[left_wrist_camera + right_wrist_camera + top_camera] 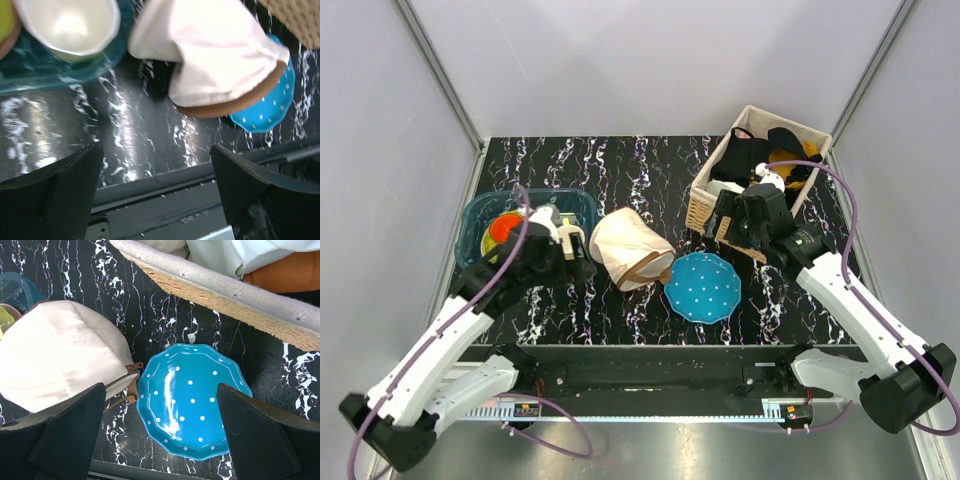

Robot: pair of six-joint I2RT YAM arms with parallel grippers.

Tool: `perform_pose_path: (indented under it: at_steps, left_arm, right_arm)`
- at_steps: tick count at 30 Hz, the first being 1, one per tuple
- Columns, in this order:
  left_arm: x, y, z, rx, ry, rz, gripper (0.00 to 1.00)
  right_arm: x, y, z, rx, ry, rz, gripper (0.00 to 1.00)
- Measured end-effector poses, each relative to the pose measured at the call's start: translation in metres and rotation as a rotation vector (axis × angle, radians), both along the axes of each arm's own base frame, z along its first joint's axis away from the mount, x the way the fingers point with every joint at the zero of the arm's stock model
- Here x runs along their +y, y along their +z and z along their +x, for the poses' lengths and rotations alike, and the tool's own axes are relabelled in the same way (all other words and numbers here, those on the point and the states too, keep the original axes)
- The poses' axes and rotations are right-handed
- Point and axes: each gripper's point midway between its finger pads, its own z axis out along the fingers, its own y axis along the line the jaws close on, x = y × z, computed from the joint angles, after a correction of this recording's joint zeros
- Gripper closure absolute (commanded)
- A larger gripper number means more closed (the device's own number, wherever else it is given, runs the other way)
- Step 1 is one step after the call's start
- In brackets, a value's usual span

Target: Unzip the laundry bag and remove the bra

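Note:
The closed bag's near trim end [624, 285] [187, 110] is below my left gripper and to its right in the top view, so my left gripper will next move across and down until its fingers are on both sides of it.
The cream laundry bag [628, 250] with brown zip trim lies in the middle of the black marbled table; it also shows in the left wrist view [210, 55] and the right wrist view [60, 355]. Its brown zip pull and strap [127, 387] point at the blue dotted plate [703, 286]. The bag looks closed and the bra is hidden. My left gripper [578, 262] is open and empty just left of the bag. My right gripper [728, 222] is open and empty, above the plate's far right.
A wicker basket [705, 205] with black, white and mustard clothes stands at the back right. A blue translucent bin [480, 215] with bowls and a cup [67, 25] stands at the left. The table's front edge [165, 182] is close to my left fingers.

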Motion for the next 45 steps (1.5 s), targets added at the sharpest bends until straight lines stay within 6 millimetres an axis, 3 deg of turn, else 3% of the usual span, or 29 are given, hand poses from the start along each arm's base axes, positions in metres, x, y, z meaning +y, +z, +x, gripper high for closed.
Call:
perform_pose_path:
  at_steps: [3,7,12,21,26,31,33,38,43,45]
  left_arm:
    - [-0.031,-0.018,-0.004,0.060,-0.063,-0.002,0.07]
    - [-0.053,-0.035,0.001,0.095,-0.053,0.035,0.06]
    - [-0.065,-0.052,0.024,0.088,-0.009,0.081,0.07]
    - [-0.092,-0.054,0.051,0.008,-0.128,0.108,0.09]
    - [-0.091,-0.030,0.037,-0.078,-0.215,0.083,0.10]
    - [-0.077,0.007,0.007,-0.202,-0.303,0.015,0.12]
    - [-0.083,0.010,0.000,-0.205,-0.344,0.009,0.12]
    - [-0.121,-0.016,-0.013,-0.110,-0.482,0.093,0.11]
    - [-0.145,-0.043,-0.007,-0.050,-0.540,0.204,0.11]
    - [-0.150,-0.045,0.001,-0.054,-0.533,0.234,0.24]
  right_arm:
    - [-0.001,0.002,-0.001,-0.007,0.000,0.004,0.00]
    - [-0.001,0.004,-0.002,-0.011,-0.003,0.009,0.00]
    - [-0.001,0.004,-0.002,-0.006,-0.009,0.017,0.00]
    - [0.002,0.008,-0.009,-0.006,-0.007,0.064,0.00]
    - [0.003,0.002,-0.016,0.014,-0.007,0.088,0.00]
    - [0.008,-0.005,-0.020,0.040,0.002,0.116,0.00]
    - [0.009,-0.007,-0.020,0.044,0.003,0.123,0.00]
    - [0.018,-0.012,-0.016,0.069,0.016,0.149,0.00]
    - [0.021,-0.011,-0.016,0.071,0.021,0.164,0.00]
    - [0.021,-0.009,-0.017,0.066,0.022,0.167,0.00]
